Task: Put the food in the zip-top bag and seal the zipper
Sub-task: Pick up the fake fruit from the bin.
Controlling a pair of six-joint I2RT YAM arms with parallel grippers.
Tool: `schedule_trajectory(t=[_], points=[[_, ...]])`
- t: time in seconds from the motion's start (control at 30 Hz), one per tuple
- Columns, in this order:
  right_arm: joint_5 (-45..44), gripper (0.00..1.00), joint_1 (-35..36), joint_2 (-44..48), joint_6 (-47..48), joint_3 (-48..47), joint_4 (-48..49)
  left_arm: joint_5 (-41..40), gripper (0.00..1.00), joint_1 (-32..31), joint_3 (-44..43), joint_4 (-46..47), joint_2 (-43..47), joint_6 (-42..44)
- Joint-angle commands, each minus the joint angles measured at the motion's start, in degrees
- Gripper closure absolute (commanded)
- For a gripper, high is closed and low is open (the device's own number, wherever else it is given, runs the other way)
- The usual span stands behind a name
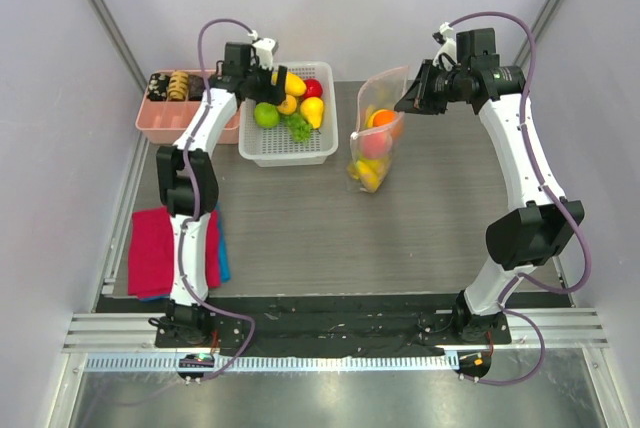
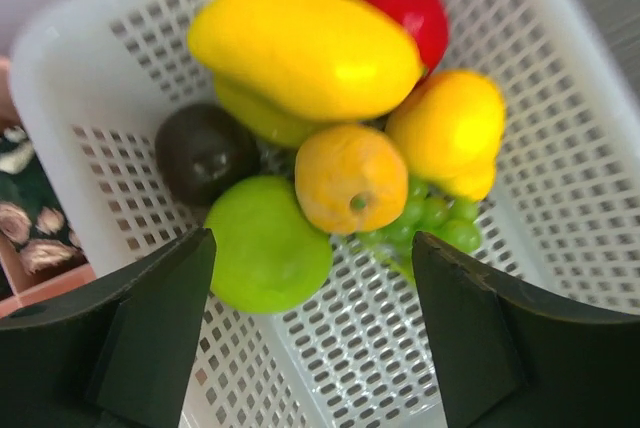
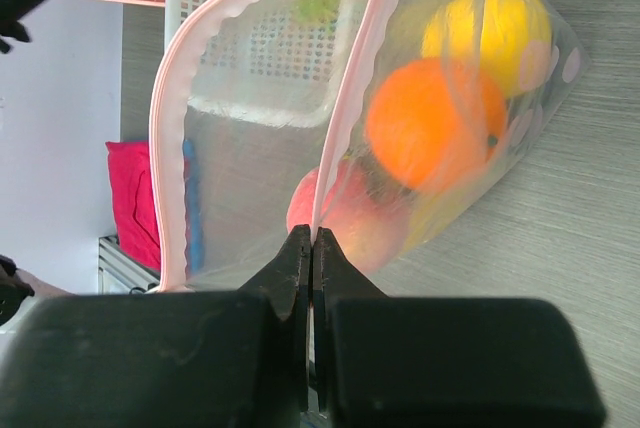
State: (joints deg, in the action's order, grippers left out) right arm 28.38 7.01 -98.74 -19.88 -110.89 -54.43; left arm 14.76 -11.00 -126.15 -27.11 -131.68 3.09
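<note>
I should next lower my left gripper into the basket [image 2: 560,208] and put its fingers around the sides of the uncovered orange-yellow fruit next to the green apple.
The clear polka-dot zip-top bag [image 1: 377,133] lies mid-table, mouth held up. It holds an orange [image 3: 433,124], a yellow fruit [image 3: 500,33] and a pink peach [image 3: 345,216]. My right gripper [image 3: 312,243] is shut on the bag's pink zipper edge [image 3: 350,98]; it also shows in the top view [image 1: 412,91]. The other mouth edge [image 3: 180,78] stands apart, so the mouth is open. My left gripper [image 2: 312,288] is open and empty above the white basket [image 2: 560,208], over a green apple [image 2: 265,248], an orange [image 2: 350,178], a yellow mango [image 2: 305,48], another yellow fruit [image 2: 450,128], a red piece [image 2: 405,3], green grapes [image 2: 430,218] and a dark avocado [image 2: 200,153].
The white basket [image 1: 285,153] stands at the back, left of the bag. A pink divided tray [image 1: 165,123] with rolled patterned cloths, like socks, is at the far left. A red cloth over a blue one [image 1: 160,253] lies front left.
</note>
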Motion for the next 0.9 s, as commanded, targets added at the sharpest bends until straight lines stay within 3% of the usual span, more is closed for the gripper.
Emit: schedule_trajectory(t=[0.0, 0.43, 0.53, 0.7, 0.87], points=[[-0.43, 0.99, 0.03, 0.39, -0.42, -1.26, 2.14, -3.25, 0.13, -1.12, 0.63, -0.58, -0.33, 6.22], [-0.61, 0.99, 0.11, 0.48, -0.77, -1.08, 2.23, -2.11, 0.11, -3.41, -1.99, 2.77, -7.36, 6.05], [-0.78, 0.99, 0.11, 0.65, -0.6, -0.99, 2.23, -3.33, 0.22, -3.67, -2.96, 3.12, -8.59, 5.18], [-0.87, 0.99, 0.11, 0.83, -0.42, -0.64, 2.14, -3.43, 0.32, -3.67, -2.7, 3.12, -7.2, 4.29], [-0.7, 0.99, 0.11, 0.74, -0.34, -0.91, 2.23, -2.81, 0.52, -3.67, -0.51, 4.08, -1.84, 4.03]])
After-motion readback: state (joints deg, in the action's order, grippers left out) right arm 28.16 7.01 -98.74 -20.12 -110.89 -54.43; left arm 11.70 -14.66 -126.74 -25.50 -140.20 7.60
